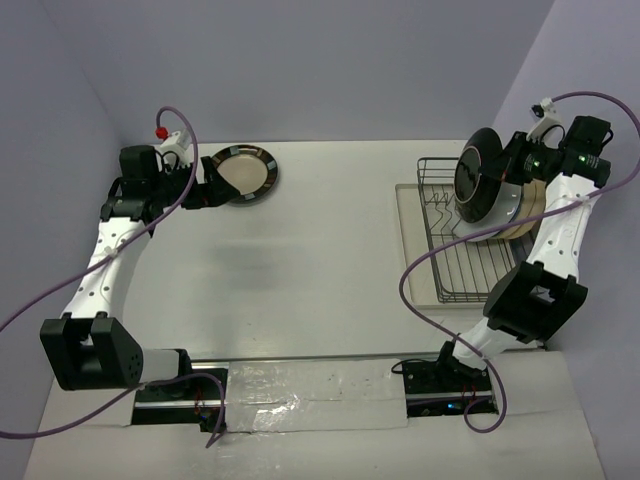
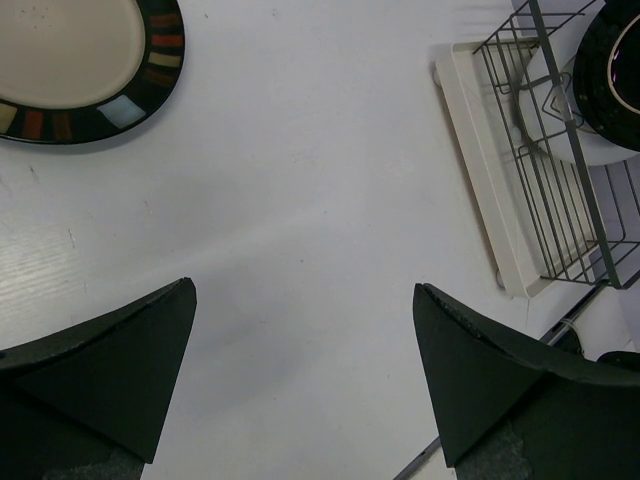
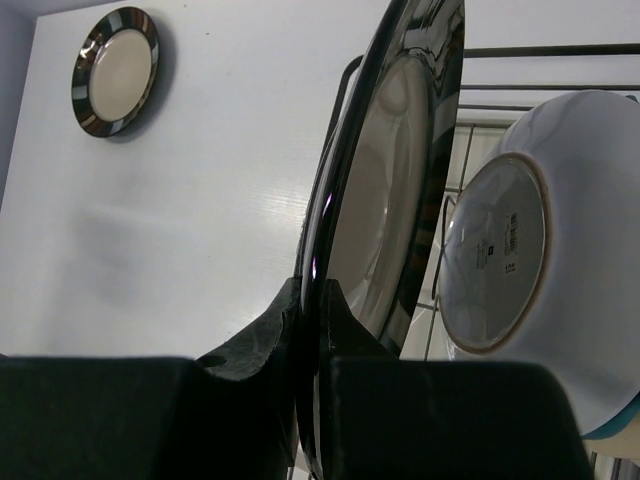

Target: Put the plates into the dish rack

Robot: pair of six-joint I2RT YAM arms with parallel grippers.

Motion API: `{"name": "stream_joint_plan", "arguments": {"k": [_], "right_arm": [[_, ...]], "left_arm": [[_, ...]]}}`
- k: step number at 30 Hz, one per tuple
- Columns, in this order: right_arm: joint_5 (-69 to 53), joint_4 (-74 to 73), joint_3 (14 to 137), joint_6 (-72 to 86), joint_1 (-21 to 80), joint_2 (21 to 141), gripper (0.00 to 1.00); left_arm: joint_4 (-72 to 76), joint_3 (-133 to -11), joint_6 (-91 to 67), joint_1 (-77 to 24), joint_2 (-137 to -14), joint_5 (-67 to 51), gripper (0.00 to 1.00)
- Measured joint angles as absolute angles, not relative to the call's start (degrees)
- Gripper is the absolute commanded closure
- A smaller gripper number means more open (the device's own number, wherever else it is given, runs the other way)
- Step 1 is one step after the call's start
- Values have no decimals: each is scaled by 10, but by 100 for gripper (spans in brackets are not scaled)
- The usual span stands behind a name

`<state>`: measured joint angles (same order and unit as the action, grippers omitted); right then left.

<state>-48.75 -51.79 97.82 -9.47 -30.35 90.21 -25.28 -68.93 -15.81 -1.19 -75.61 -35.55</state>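
Note:
I will next lower my right gripper beside the plate's white bottom and release the second plate's rim, as that plate still hangs on edge above the rack's wires.
A cream plate with a dark striped rim (image 1: 244,174) lies flat on the table at the far left; it also shows in the left wrist view (image 2: 80,65) and the right wrist view (image 3: 115,70). My left gripper (image 1: 205,190) is open and empty, just left of that plate. My right gripper (image 3: 318,300) is shut on the rim of a second striped-rim plate (image 1: 478,177), held on edge above the dish rack (image 1: 455,270). Other plates (image 1: 520,205) stand in the rack behind it; a white underside (image 3: 520,250) shows.
The rack's cream tray base (image 2: 480,170) sits at the table's right side near the wall. Purple cables hang from both arms. A taped strip runs along the near edge between the arm bases.

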Motion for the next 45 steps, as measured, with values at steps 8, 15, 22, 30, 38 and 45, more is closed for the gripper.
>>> {"name": "stream_joint_plan", "arguments": {"k": [8,15,22,30,38,45], "right_arm": [[-503,-522,974,-104,-317,929,100],[-516,-537,973,-113,-326,985,94],[-516,-542,973,-133,-328,997,59],[-501,-542,981,-155,-330,997,21],[-393,-520,983,-153,-328,956,0],[-258,-469,990,-160,-276,849,0]], "left_arm": [[-262,-691,-158,-12,-767,-358,1],[-264,-691,-158,-12,-768,-359,1],[-263,-691,-161,-12,-768,-359,1],[-253,-684,-190,12,-774,-385,1],[-209,-630,-268,83,-790,-381,1],[-122,-554,-341,122,-833,-371,3]]}}
